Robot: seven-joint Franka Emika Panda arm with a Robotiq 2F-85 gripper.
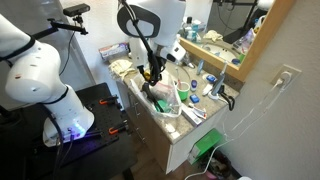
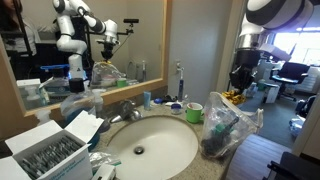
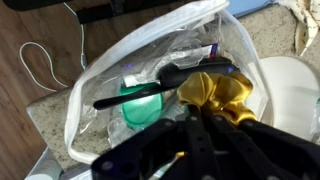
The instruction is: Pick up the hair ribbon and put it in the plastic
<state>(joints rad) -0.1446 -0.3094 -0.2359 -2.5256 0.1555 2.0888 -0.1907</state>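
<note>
My gripper holds the gold ribbon just above the opening of the clear plastic bag, so it will go down toward that opening and let go of the ribbon.
The hair ribbon is a shiny gold scrunchie (image 3: 217,96); in the wrist view it hangs from my gripper (image 3: 205,118), which is shut on it, right over the open mouth of the clear plastic bag (image 3: 100,75). Inside the bag lie a black comb or brush and a green item. In an exterior view the gripper (image 1: 152,72) hovers over the bag (image 1: 165,100) on the counter. In an exterior view the gripper (image 2: 238,88) holds the gold ribbon (image 2: 235,97) just above the bag (image 2: 225,125).
A white sink basin (image 2: 150,145) sits beside the bag, with a faucet, a green cup (image 2: 194,112) and toiletries behind it. A box of packets (image 2: 50,155) stands at the near counter end. A mirror (image 2: 80,40) backs the counter. Cables lie on the floor.
</note>
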